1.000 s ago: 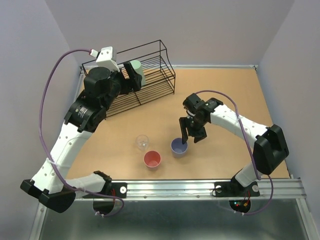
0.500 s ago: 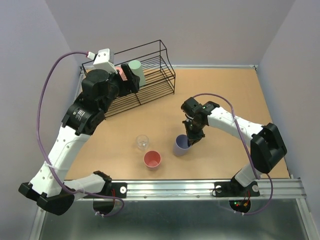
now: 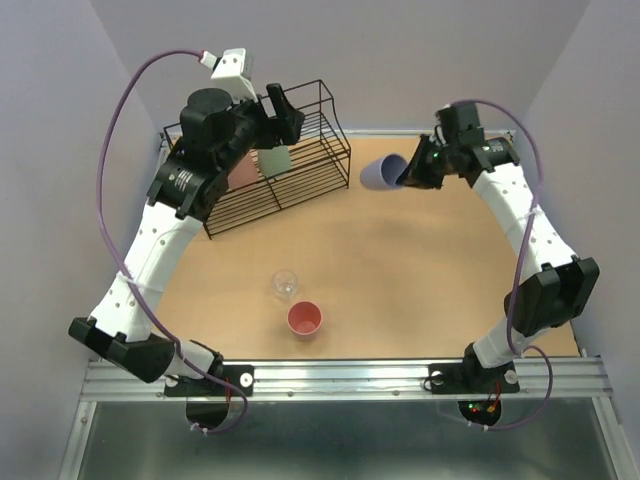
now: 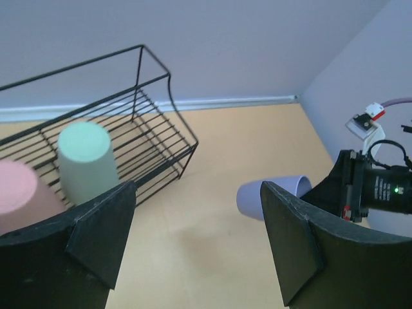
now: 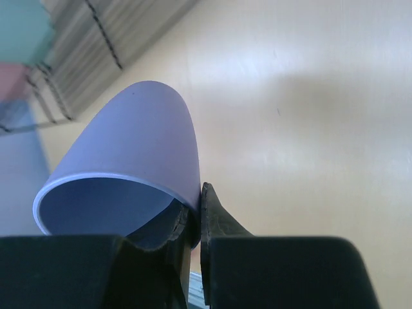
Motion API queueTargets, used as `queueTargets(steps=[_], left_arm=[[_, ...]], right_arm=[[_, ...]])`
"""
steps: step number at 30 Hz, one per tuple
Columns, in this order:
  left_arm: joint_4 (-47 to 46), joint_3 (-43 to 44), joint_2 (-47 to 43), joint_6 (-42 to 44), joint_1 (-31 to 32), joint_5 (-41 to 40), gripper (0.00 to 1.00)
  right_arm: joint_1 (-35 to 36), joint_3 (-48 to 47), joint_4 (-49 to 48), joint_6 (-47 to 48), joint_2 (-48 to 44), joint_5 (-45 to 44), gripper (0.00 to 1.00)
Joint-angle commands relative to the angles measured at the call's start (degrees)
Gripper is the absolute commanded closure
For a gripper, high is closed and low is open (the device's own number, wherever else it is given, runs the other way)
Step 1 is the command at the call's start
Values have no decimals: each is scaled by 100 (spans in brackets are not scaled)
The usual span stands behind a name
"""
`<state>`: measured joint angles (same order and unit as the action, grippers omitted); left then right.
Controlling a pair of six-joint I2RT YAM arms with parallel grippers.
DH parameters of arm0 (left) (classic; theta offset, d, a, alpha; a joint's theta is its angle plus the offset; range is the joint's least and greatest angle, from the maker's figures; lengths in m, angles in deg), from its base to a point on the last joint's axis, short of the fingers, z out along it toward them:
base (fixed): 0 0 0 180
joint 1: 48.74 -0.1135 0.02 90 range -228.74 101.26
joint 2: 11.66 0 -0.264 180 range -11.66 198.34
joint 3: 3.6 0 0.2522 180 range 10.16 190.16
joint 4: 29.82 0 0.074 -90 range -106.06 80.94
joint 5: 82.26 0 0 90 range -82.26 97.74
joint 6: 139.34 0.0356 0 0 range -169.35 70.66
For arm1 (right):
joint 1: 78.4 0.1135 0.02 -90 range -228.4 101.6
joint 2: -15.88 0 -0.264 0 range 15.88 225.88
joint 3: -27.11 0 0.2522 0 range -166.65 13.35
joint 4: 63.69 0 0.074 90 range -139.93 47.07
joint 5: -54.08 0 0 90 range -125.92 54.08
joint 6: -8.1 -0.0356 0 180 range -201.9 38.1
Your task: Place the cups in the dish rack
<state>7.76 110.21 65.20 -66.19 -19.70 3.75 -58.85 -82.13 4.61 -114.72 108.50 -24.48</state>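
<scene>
Next, my right gripper goes up toward the open left gripper to release the lavender cup (image 3: 382,172) there, since it hovers above and to the left in the top view.
The black wire dish rack (image 3: 300,180) stands at the back left, with a green cup (image 3: 274,160) and a salmon-pink cup (image 3: 243,172) upside down inside. My right gripper (image 3: 408,172) is shut on the rim of a lavender cup (image 3: 382,172). It holds the cup in the air, on its side, just right of the rack. One finger (image 5: 215,222) is outside the lavender cup's (image 5: 135,141) wall and the other is inside. My left gripper (image 3: 285,112) hovers open above the rack with nothing in it. A salmon-pink cup (image 3: 305,319) and a small clear cup (image 3: 285,284) stand upright on the near table.
The left wrist view looks past the rack (image 4: 161,129), the green cup (image 4: 87,161) and the pink cup (image 4: 22,196) to the lavender cup (image 4: 267,196) and the right arm (image 4: 373,190). Walls close off the back and both sides.
My right gripper shut on the lavender cup, lifted it off the mid table and carried it back toward the rack, tipping it sideways. My left arm rose above the rack.
</scene>
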Motion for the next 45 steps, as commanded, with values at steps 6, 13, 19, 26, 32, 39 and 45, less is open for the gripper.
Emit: queueTargets(steps=[6, 13, 19, 26, 32, 39, 45], left_arm=[[-3090, -204, 540, -1882, -1163, 3569, 11], [-5624, -742, 1067, -3430, -1480, 5048, 11], [-7616, -944, 1542, -4826, -1480, 5294, 11], [-8796, -821, 1990, -5522, -1462, 5215, 11], [-8938, -566, 2263, -5576, -1331, 5277, 11], [-8227, -329, 2360, -5102, -1190, 5154, 11], [-7699, -214, 2377, -4733, -1128, 5048, 11]], right_arm=[[-751, -209, -3920, -2551, -480, 2924, 100], [-751, 1101, -8694, -5636, -482, 3496, 100], [-751, 910, -9400, -6271, 27, 3610, 100], [-751, 715, -9506, -6342, 256, 3707, 100], [-725, 645, -9533, -6404, 415, 3760, 100], [-628, 592, -9568, -6377, 476, 3769, 100], [-532, 662, -9647, -6386, 459, 3778, 100]])
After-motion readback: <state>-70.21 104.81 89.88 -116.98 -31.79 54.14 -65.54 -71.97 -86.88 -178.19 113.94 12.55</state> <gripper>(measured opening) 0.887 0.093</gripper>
